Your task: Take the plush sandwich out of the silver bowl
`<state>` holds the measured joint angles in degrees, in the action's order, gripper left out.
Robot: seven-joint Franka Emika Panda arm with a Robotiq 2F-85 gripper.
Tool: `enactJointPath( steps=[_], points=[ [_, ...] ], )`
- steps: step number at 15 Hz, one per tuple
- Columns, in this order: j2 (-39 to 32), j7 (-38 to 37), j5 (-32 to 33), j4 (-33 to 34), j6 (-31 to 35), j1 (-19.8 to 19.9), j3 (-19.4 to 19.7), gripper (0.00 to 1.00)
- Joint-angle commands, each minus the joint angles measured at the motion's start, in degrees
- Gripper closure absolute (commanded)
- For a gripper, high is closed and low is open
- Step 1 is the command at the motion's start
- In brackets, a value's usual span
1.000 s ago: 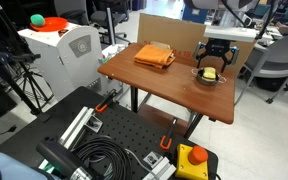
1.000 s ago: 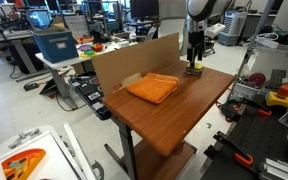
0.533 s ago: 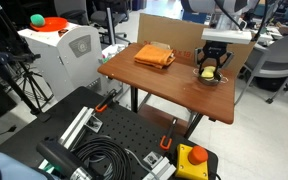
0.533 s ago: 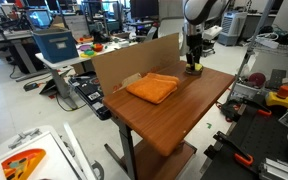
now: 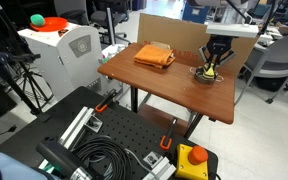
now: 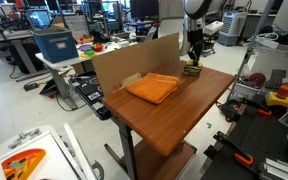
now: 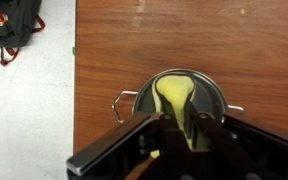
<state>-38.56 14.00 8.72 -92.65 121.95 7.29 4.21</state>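
Observation:
I will next lift my gripper above the bowl's rim, move it back and lower it to release onto the near tabletop, which is bare between my gripper and the black stand.
The silver bowl (image 7: pixel 216 96), small and round with wire handles, sits on the wooden table near its far right edge in both exterior views (image 5: pixel 212 76) (image 6: pixel 193 71). The pale yellow plush sandwich (image 7: pixel 172 95) lies inside it and is squeezed narrow. My gripper (image 7: pixel 187 122) reaches straight down into the bowl and is shut on the sandwich, one finger on each side. In the exterior views the gripper (image 5: pixel 212 67) (image 6: pixel 193 63) hides a small part of the sandwich. The sandwich is still within the bowl's rim.
A folded orange cloth (image 5: pixel 154 55) (image 6: pixel 152 88) lies on the table (image 5: pixel 164 85) to one side of the bowl. A cardboard sheet (image 5: pixel 174 32) (image 6: pixel 134 62) stands along the back edge. The table's edge runs down the left of the wrist view, with floor beyond it.
The jaws have gone from wide open around the plush sandwich to shut on it, pinching it narrow. The bowl and the cloth have not moved.

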Motion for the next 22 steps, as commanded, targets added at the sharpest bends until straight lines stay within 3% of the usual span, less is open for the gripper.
enactJointPath(
  steps=[1,9,13,20,21,22],
  points=[
    [5.4,2.3,-0.2,-3.8,-1.1,0.5,-1.1,1.00],
    [25.2,9.2,-0.1,-28.1,4.2,0.4,-2.3,0.97],
    [25.3,6.6,0.6,-34.4,9.3,0.2,-0.9,0.97],
    [17.9,5.6,0.8,-34.9,15.4,0.9,0.1,0.97],
    [17.2,4.9,0.8,-34.6,15.3,0.7,0.1,0.64],
    [17.5,4.9,0.8,-34.7,15.1,0.7,0.0,0.64]
  ],
)
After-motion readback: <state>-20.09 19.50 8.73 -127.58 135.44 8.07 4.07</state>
